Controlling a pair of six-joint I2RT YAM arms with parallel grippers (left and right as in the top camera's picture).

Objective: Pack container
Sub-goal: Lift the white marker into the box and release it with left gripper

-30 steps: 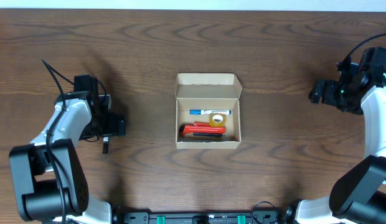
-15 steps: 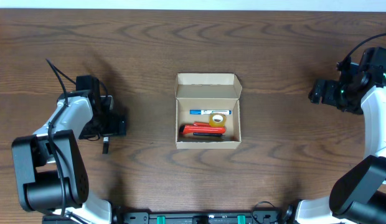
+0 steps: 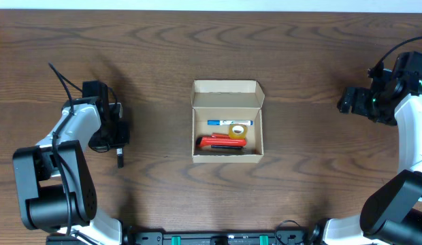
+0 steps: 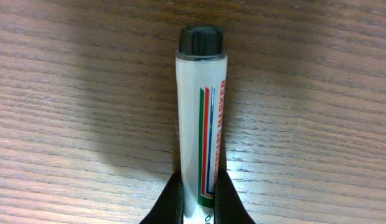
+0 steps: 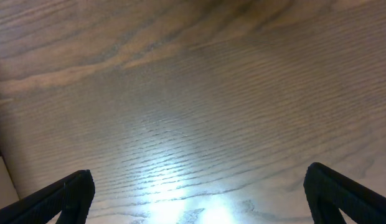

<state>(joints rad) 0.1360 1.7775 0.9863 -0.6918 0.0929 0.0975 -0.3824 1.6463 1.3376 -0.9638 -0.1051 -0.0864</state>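
Observation:
There is a gap between the red tool (image 3: 221, 141) and the blue-print marker, so I will lift my left gripper over the box while turning it, lower its marker into that gap and then let go of it.
The container (image 3: 227, 155), a small tan cardboard box, stands open at the table's middle with its flap lid (image 3: 227, 88) raised at the far side. Inside lie a white marker with blue print (image 3: 224, 122), a tape roll (image 3: 237, 129) and a red tool (image 3: 221, 141). At the left, my left gripper (image 3: 118, 136) is shut on a white whiteboard marker (image 4: 201, 118) with a black cap (image 4: 201, 41); the marker lies on the wood, its dark end (image 3: 120, 161) poking out below the fingers (image 4: 173, 202). My right gripper (image 3: 346, 102) hangs open at the far right over bare wood (image 5: 199, 186).
Dark wood-grain table (image 3: 306, 177) all round the box. The left arm's cable (image 3: 61, 78) loops up beside its wrist. The right arm (image 3: 412, 129) runs along the right edge.
My left gripper's jaws have closed on the marker; they stood wide apart in the earlier frames. The right arm and the box have not moved.

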